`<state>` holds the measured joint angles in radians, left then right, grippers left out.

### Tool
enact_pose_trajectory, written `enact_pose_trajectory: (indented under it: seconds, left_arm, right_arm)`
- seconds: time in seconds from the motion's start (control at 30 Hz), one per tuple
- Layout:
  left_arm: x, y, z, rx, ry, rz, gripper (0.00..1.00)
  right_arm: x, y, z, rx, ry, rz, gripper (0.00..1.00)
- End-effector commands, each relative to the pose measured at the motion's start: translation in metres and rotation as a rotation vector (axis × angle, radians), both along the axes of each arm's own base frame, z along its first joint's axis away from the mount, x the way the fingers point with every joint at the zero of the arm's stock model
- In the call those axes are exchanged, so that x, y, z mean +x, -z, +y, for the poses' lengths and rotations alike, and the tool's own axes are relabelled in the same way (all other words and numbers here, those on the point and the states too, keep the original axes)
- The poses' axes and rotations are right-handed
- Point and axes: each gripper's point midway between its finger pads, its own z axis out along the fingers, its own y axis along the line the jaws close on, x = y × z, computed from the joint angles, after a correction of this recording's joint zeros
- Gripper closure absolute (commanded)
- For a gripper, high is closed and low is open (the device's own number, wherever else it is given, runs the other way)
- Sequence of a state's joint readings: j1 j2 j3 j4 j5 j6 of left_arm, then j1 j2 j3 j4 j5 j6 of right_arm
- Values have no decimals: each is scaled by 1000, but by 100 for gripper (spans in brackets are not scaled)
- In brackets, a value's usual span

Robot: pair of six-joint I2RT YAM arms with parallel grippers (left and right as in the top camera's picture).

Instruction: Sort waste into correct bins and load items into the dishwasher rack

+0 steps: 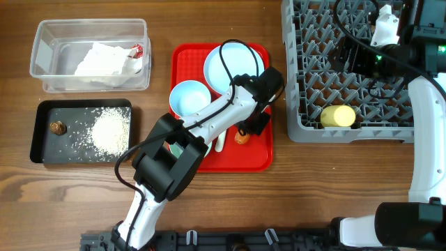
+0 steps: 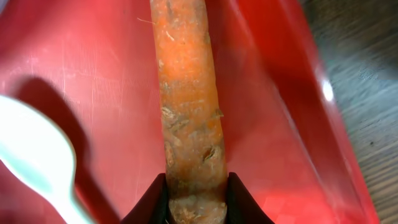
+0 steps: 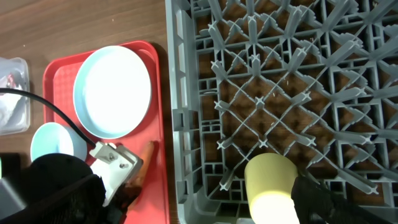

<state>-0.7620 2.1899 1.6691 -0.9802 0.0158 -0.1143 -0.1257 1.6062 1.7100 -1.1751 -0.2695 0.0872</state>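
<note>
My left gripper holds the carrot and will next rise, go left in the overhead view and lower it between the brown lump and rice, where food waste lies.
My left gripper (image 1: 243, 134) is shut on the orange carrot piece (image 2: 186, 93), low over the red serving tray (image 1: 261, 157). The white plastic spoon (image 2: 37, 165) lies just left of it. The tray also holds the light-blue plate (image 1: 226, 66) and the light-blue bowl (image 1: 188, 96). The pale-green bowl (image 1: 178, 148) is mostly hidden under my left arm. The yellow cup (image 1: 338, 116) lies on its side in the grey dishwasher rack (image 1: 300, 104). My right gripper (image 1: 347, 57) is open above the rack, and one finger (image 3: 314, 199) shows beside the cup (image 3: 270, 186).
The clear tub (image 1: 42, 77) at the back left holds the white napkin (image 1: 104, 61) and the red-and-white wrapper (image 1: 137, 51). The black tray (image 1: 42, 150) holds rice (image 1: 108, 131) and a brown lump (image 1: 58, 127). A black cable loops over the plate.
</note>
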Motion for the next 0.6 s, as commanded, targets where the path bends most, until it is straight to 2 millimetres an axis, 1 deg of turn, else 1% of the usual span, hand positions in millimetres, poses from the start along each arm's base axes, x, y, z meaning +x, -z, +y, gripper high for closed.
enact_pose_trajectory:
  seconds: [0.0,0.07,0.17,0.23,0.33,0.43,0.5,0.57]
  left_arm:
    - [-11,5,12,63,-5,52,96]
    - [-14,1,16,79,-7,68,96]
    - [-12,-15,16,87,-12,77,96]
    - [-7,-28,14,77,-15,67,96]
    - [3,-52,8,50,-21,39,96]
    - [15,-82,7,19,-38,6,96]
    - [22,-102,12,3,-59,-11,96]
    - [32,-119,23,-7,-113,-29,96]
  right_arm:
    - [-1,1,4,7,-25,3,0]
    - [-1,1,4,7,-25,3,0]
    - [-1,1,4,7,-25,3,0]
    - [-1,1,4,7,-25,3,0]
    - [-1,2,4,6,-28,4,0]
    - [-1,4,4,2,-35,8,0]
    - [-1,4,4,0,-40,10,0]
    - [-1,4,4,0,-39,10,0]
